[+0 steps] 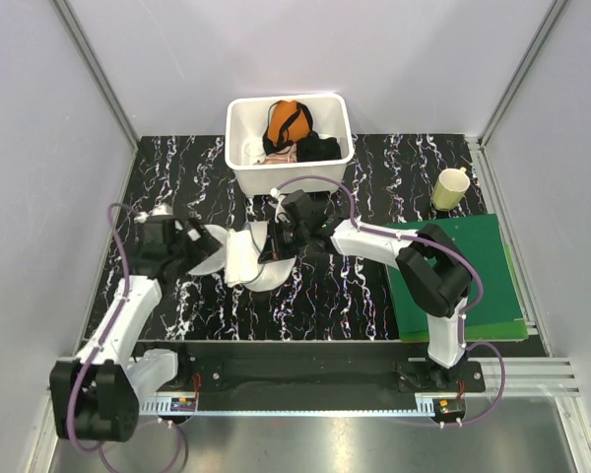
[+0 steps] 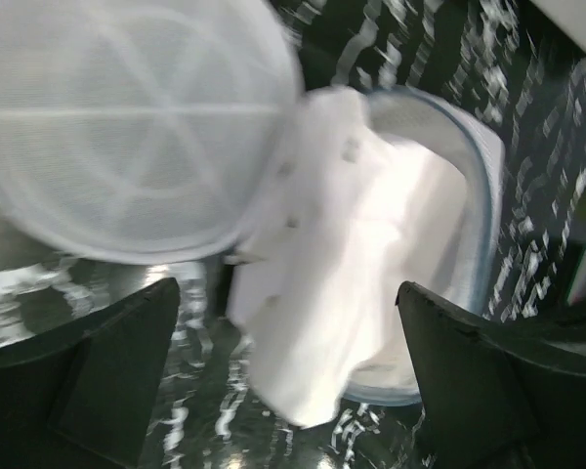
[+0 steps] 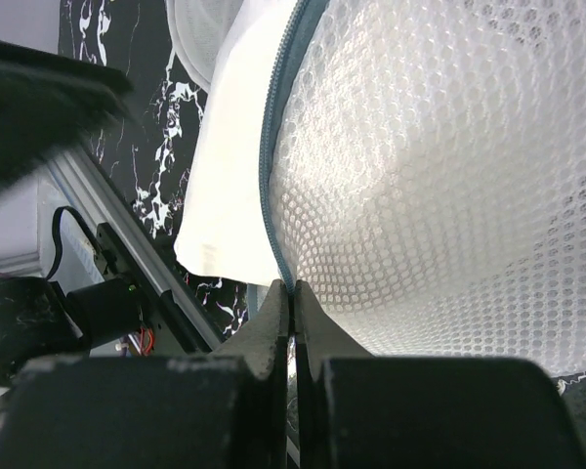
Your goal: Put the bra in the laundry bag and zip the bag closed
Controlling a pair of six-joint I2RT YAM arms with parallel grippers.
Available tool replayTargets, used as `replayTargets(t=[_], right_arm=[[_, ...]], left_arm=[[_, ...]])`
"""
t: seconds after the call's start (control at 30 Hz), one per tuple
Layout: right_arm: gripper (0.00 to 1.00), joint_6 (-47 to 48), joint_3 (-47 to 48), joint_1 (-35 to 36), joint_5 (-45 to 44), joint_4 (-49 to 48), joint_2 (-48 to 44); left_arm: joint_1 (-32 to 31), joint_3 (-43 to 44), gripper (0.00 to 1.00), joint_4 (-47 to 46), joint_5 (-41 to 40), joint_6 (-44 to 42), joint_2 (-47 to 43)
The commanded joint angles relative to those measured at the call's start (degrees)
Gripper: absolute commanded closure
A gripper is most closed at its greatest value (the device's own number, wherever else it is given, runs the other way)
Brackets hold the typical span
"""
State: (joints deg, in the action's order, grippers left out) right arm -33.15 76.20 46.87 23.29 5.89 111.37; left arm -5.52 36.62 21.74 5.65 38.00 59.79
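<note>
I need to move my left gripper down and to the left in the top view, onto the lid's edge farthest from the bag, because the lid lies flipped aside.
The laundry bag (image 1: 264, 274) lies open mid-table, its ribbed mesh lid (image 2: 127, 127) flipped aside to the left. The white bra (image 2: 342, 264) sits in the bag's mouth and spills over the blue-grey rim (image 2: 483, 195) onto the table. My left gripper (image 2: 286, 286) is open, in the air over the round mesh lid, to the left of the bra fabric and not touching it. My right gripper (image 3: 293, 290) is shut on the bag's zipper edge, with the mesh wall (image 3: 439, 176) bulging above it and the bra (image 3: 230, 176) showing on the left. From above, the left gripper (image 1: 199, 246) and right gripper (image 1: 279, 241) flank the bag.
A white plastic tub (image 1: 238, 158) behind the bag holds an orange garment (image 1: 286, 120) and a black one (image 1: 318, 148). A yellow cup (image 1: 451, 187) stands at the back right. A green board (image 1: 473, 276) covers the table's right side under the right arm.
</note>
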Motion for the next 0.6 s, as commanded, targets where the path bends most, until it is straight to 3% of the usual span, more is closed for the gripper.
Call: replayTargets(t=[0.0,0.13,0.33,0.43,0.5,0.57], right_arm=[[1.0,2.73,0.35,-0.38,1.58,-0.35,-2.83],[0.96,3.7,0.96,-0.29,2.11,0.08,-2.04],[0.92,3.79,1.93,-0.29,3.25,0.52,-1.25],[0.9,3.7,1.84,-0.38,3.69,0.7,-1.33],[0.86,4.14,1.58,-0.38,3.78,1.05,-1.94],[0.84,4.49,1.75,-0.38,2.64,2.63,-2.12]], left_arm=[[10.58,0.64,0.02,11.65,-8.35,-2.15,-4.68],[17.55,1.96,0.06,13.59,-8.29,4.42,-0.56],[21.34,1.0,0.1,3.07,1.72,7.87,13.23],[22.48,-1.02,0.19,-3.87,6.64,10.07,19.56],[23.27,-2.08,0.36,-7.75,8.84,10.78,22.12],[23.8,-2.87,0.41,-9.95,9.47,11.48,21.6]])
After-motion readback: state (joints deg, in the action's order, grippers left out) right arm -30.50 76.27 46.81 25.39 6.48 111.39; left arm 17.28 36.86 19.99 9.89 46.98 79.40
